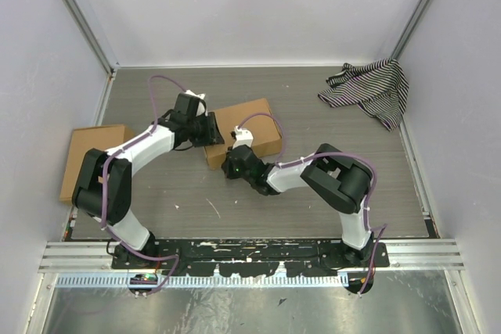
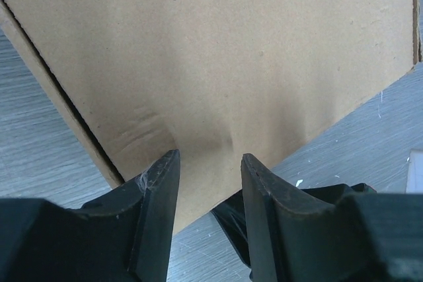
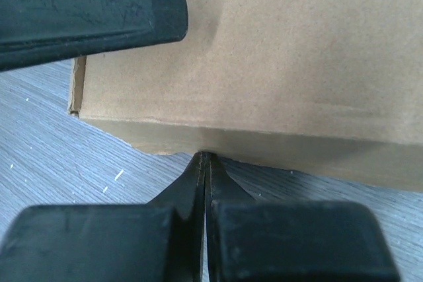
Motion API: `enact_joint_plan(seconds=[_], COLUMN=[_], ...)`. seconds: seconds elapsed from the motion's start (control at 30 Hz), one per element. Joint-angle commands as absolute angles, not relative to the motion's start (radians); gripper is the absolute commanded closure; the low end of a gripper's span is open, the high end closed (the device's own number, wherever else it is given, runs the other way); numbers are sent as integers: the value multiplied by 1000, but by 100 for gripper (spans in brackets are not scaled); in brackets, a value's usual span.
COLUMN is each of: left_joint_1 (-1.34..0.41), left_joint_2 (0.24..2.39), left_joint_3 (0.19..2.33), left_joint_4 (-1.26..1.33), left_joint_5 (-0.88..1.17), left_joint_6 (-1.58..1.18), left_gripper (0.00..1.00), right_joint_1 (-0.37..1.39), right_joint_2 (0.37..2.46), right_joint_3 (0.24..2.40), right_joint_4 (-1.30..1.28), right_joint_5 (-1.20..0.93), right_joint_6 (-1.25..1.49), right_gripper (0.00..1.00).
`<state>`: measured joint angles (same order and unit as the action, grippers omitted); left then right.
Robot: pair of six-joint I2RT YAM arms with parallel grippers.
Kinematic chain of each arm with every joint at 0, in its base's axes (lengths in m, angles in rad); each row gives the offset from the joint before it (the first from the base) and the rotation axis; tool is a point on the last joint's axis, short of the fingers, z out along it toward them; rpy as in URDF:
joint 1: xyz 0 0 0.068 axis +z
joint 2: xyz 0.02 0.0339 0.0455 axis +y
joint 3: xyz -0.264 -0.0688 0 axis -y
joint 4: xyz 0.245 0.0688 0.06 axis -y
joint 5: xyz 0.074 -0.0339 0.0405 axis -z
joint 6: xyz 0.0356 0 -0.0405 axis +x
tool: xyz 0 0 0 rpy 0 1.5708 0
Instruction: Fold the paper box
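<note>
My right gripper will next slide along the front side of the paper box and open by that side's far end, because that end is to its right in the top view.
The paper box (image 1: 249,124) is a shallow brown cardboard box lying closed in the middle of the table. My left gripper (image 1: 210,129) is at its left end. In the left wrist view the left gripper (image 2: 206,163) is open, with both fingertips (image 2: 165,166) pressing on the top panel (image 2: 218,51), which is dented between them. My right gripper (image 1: 228,162) is at the box's near edge. In the right wrist view it (image 3: 205,156) is shut and empty, with its tips touching the bottom of the box's front wall (image 3: 264,143).
Another closed brown cardboard box (image 1: 88,158) lies at the table's left edge. A black-and-white striped cloth (image 1: 368,87) lies bunched at the back right. A left-gripper finger (image 3: 86,4) shows at the top left of the right wrist view.
</note>
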<state>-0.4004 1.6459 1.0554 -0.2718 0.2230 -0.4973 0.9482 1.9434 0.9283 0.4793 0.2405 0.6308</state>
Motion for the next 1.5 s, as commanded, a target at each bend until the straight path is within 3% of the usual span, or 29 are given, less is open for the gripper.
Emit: enact_joint_plan(seconds=[0.0,0.17,0.33,0.5,0.77,1.47], left_joint_1=[-417,-417,-433,-480,-519,-563], left_joint_2=[1632,1631,1703,1835,2046,2089], left_joint_3=[1079,1158,1274,1437,1660,1554], left_joint_4=[-370,-371,-356,-369,-469,-436], left_joint_5=[261,286,297,272,253,464], left_joint_6=[-455,-456,-483,-493,-477,-425], left_gripper=[50,48,46,46,46,50], right_joint_1=[947,934,788,643,636,635], right_joint_2=[1816,1622,1489,1496,1489,1662], right_joint_3=[902,812,776,769,753,867], right_joint_4=[531,385,164,81,65,112], right_joint_5=[253,337,347,268,269,180], right_joint_6=[588,532,562,587,596,569], right_gripper=[99,99,99,99,99,99])
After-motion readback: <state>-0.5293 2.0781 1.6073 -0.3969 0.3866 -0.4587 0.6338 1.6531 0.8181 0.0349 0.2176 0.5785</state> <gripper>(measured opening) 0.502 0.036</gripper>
